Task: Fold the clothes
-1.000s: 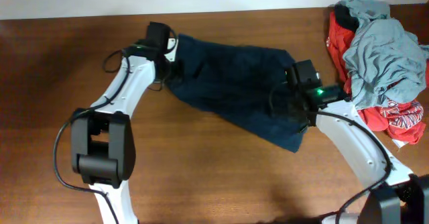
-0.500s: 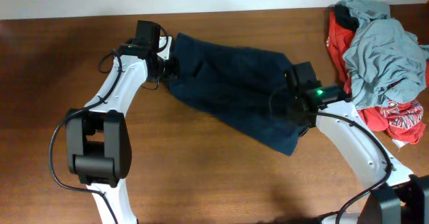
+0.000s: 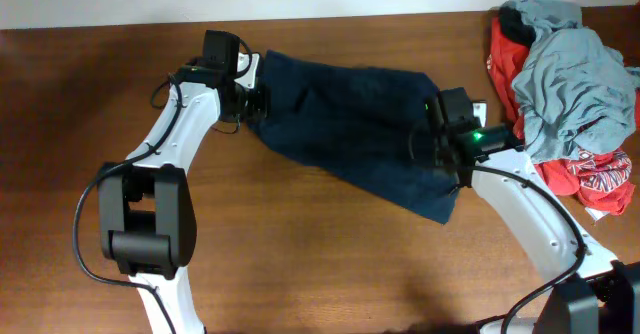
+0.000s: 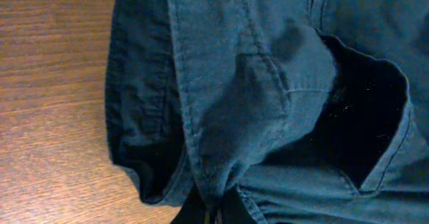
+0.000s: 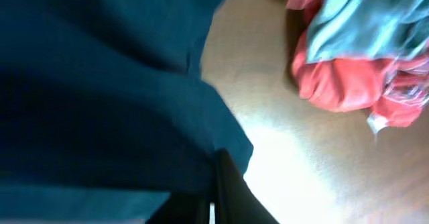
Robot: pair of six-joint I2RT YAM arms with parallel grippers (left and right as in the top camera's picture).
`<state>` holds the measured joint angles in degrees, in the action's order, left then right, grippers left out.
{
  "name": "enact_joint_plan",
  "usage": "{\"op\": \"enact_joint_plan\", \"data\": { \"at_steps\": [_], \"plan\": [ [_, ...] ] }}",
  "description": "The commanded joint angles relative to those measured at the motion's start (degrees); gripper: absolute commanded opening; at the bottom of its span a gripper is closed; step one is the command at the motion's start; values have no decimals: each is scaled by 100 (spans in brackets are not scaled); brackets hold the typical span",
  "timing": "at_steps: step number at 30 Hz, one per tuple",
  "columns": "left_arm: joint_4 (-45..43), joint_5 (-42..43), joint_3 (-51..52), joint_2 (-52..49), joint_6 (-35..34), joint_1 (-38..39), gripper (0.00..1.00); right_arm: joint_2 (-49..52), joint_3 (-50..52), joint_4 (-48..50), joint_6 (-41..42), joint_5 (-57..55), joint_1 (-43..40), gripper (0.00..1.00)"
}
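I will draw my right gripper back toward its base before releasing the garment's edge nearest the red pile, as the cloth already lies stretched between both arms.
The dark navy garment (image 3: pixel 345 124) lies stretched across the table between my two arms. My left gripper (image 3: pixel 255 99) is shut on its upper left edge; the left wrist view shows a pinched fold of the cloth (image 4: pixel 221 117) with seams and a dark opening running into the gripper (image 4: pixel 216 216). My right gripper (image 3: pixel 440 154) is shut on the garment's right edge; the right wrist view shows the cloth (image 5: pixel 100 96) draped over the gripper (image 5: pixel 211 210), above the table.
A pile of a red garment with white print (image 3: pixel 585 174) and a light grey-blue shirt (image 3: pixel 570 74) lies at the right edge; it also shows in the right wrist view (image 5: pixel 355 56). The brown wooden table (image 3: pixel 300 264) spreads round the garment.
My left gripper pulled its edge up and left. My right gripper shifted slightly up and right, and the garment's lower corner moved back to the right.
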<state>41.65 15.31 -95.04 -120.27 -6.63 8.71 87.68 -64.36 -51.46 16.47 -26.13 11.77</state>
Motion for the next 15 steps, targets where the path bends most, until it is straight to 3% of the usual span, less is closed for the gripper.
{"op": "enact_joint_plan", "data": {
  "at_steps": [1, 4, 9, 10, 11, 13, 15],
  "plan": [
    [2, -1467, -42, -59, 92, -601, 1, -125, 61, -431, 181, 26, -284, 4],
    [103, -1469, -42, -59, 92, -704, 0, -72, 269, -481, -306, 1180, -284, 4],
    [170, -1467, -42, -59, 92, -892, 1, -13, 612, -490, -636, 2177, -284, 4],
    [181, -1467, -42, -59, 92, -918, 1, -9, 647, -490, -726, 2354, -282, 8],
    [188, -1469, -42, -59, 92, -946, 1, -9, 678, -518, -848, 2583, -278, 23],
    [188, -1469, -42, -59, 92, -981, 1, -9, 684, -625, -1060, 2892, -278, 43],
    [188, -1469, -42, -59, 92, -997, 0, -9, 684, -756, -1349, 3215, -278, 49]
  ]
}}
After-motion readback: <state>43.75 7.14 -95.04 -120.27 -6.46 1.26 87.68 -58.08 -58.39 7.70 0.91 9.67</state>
